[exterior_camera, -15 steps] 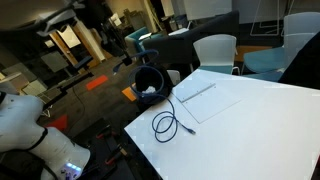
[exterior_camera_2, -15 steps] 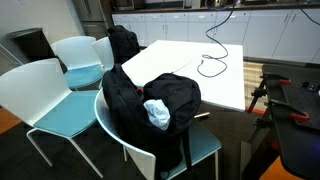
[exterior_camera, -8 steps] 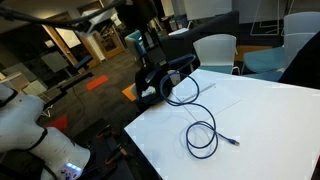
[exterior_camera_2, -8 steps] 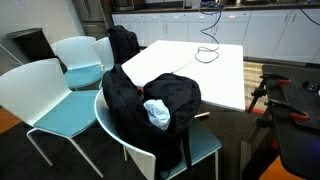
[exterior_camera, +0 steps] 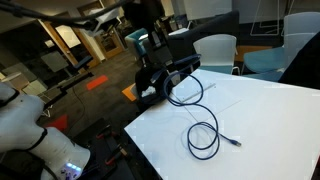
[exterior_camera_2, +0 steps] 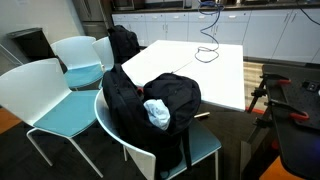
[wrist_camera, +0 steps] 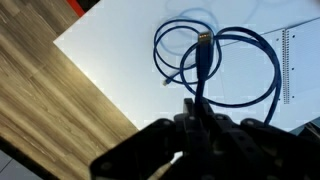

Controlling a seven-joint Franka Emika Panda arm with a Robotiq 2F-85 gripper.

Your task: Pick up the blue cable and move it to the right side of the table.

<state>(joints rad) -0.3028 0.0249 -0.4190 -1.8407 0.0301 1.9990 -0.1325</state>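
I should next lower the cable pinched in my gripper toward the bare tabletop beside the notebook and let it go, because that spot is well below my gripper.
The blue cable hangs in loops above the white table, lifted off the surface. My gripper is at the table's far corner and is shut on that lifted cable. In the wrist view the dark fingers pinch the cable, which hangs below in two loops with its connector pointing up. In an exterior view the cable hangs down over the table from above.
A spiral notebook lies on the table beside the cable. A black backpack sits on a teal chair at the near table edge. A white chair stands behind the table.
A second ago the cable lay in a loop near the table's front corner with part of it held lifted in the gripper. Now the gripper still holds it lifted, and the loop hangs in the air further along above the table.
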